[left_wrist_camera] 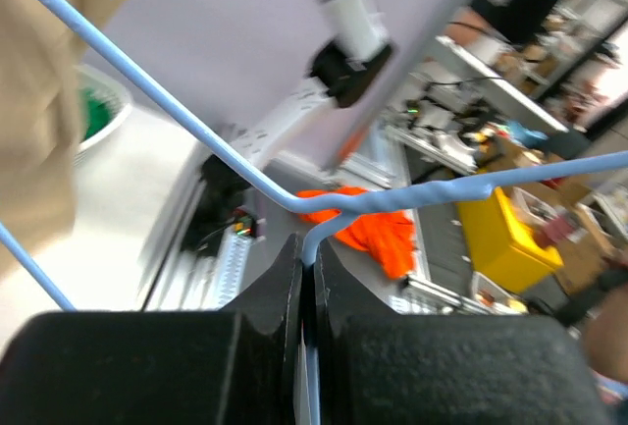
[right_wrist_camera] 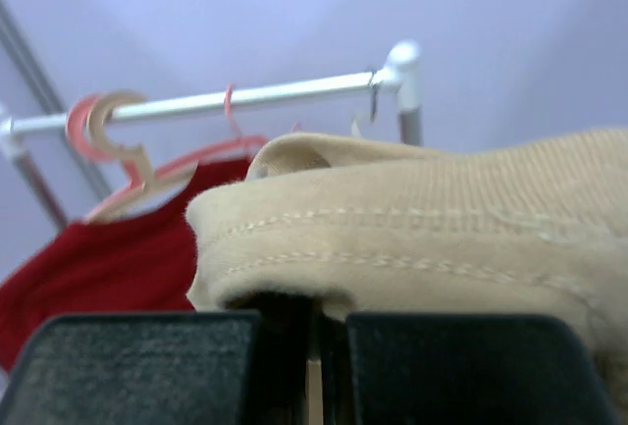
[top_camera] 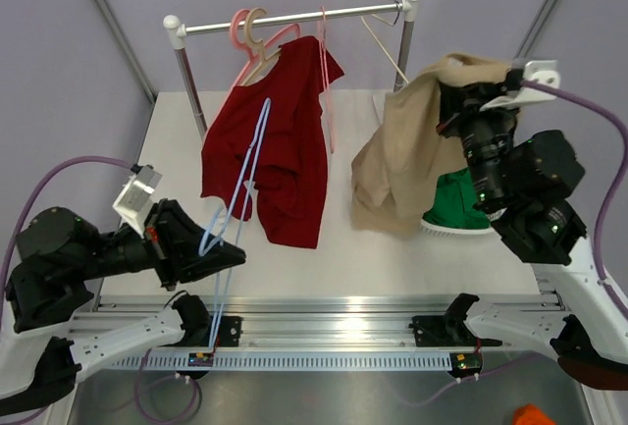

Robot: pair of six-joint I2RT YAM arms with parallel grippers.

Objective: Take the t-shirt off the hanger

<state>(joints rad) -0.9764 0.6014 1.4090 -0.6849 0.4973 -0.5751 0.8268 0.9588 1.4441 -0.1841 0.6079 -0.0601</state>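
Observation:
I will first lift the beige t-shirt (top_camera: 402,160), free of the hanger (top_camera: 257,145), toward the right in the top view with my right gripper. Then I will lower it, to get it into the white basket.
My left gripper (top_camera: 231,253) is shut on the neck of a light blue wire hanger (top_camera: 257,145), held high above the table's front left; the wire runs up in front of a red shirt. The left wrist view shows the wire (left_wrist_camera: 226,155) pinched between my fingers (left_wrist_camera: 307,248). The hanger is bare and apart from the beige t-shirt (top_camera: 402,160). My right gripper (top_camera: 453,101) is shut on the beige t-shirt's stitched edge (right_wrist_camera: 422,239) and holds it up at the right, the cloth hanging free above the table. Its jaws (right_wrist_camera: 329,312) are closed under the fold.
A red t-shirt (top_camera: 285,150) hangs on a wooden hanger from the rack rail (top_camera: 294,18), beside pink hangers (top_camera: 240,27) and an empty hanger (top_camera: 388,47). A white basket (top_camera: 451,232) with green cloth sits behind the beige shirt. Orange cloth (top_camera: 535,415) lies below the table.

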